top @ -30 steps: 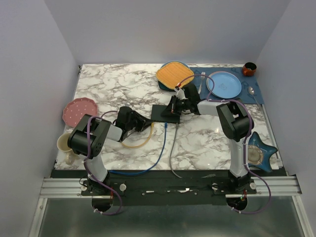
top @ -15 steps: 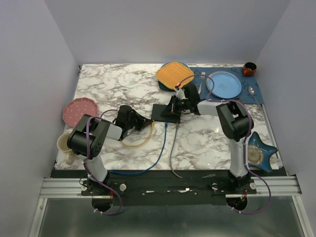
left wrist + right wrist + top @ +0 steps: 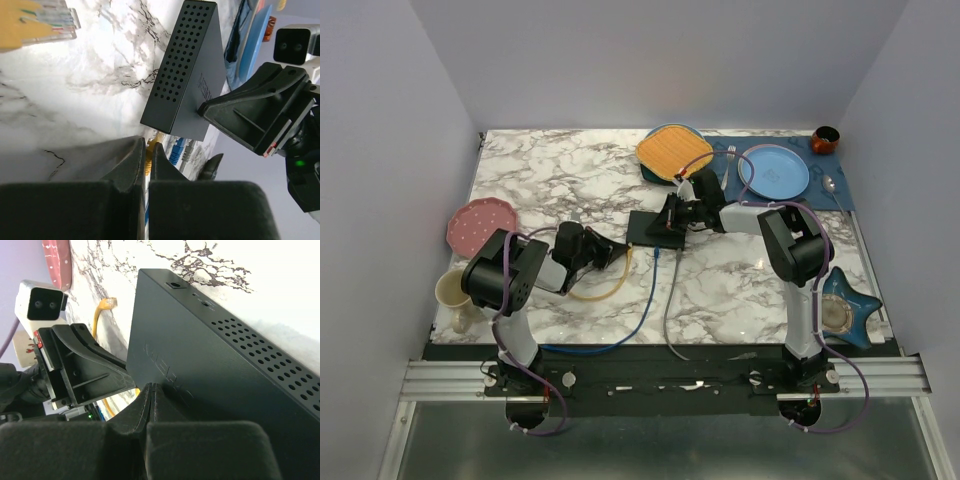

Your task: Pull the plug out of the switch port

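Note:
My left gripper will next lift the plug, move it outward and to the left in the top view, to the bare marble there, and let it go.
The switch (image 3: pixel 654 228) is a flat black box at mid-table; it also shows in the left wrist view (image 3: pixel 187 70) and the right wrist view (image 3: pixel 210 370). My left gripper (image 3: pixel 611 250) lies low to its left, and in the left wrist view (image 3: pixel 148 150) it is shut on the yellow plug (image 3: pixel 156 137). The plug's tip sits right at the switch's near edge; I cannot tell whether it touches. A blue plug (image 3: pixel 176 149) and a grey plug (image 3: pixel 188 149) lie beside it. My right gripper (image 3: pixel 670 214) is shut and its tips (image 3: pixel 152 386) press on the switch's top.
The yellow cable (image 3: pixel 595 292) loops near the left arm, and its other end (image 3: pixel 45 22) lies loose on the marble. A blue cable (image 3: pixel 645 305) and a grey cable (image 3: pixel 667 310) run to the front edge. There is a pink plate (image 3: pixel 478 222) and a mug (image 3: pixel 450 290) at the left, and plates (image 3: pixel 775 172) at the back right.
My left gripper has closed with the yellow cable in its jaws. The right arm and the switch have not moved.

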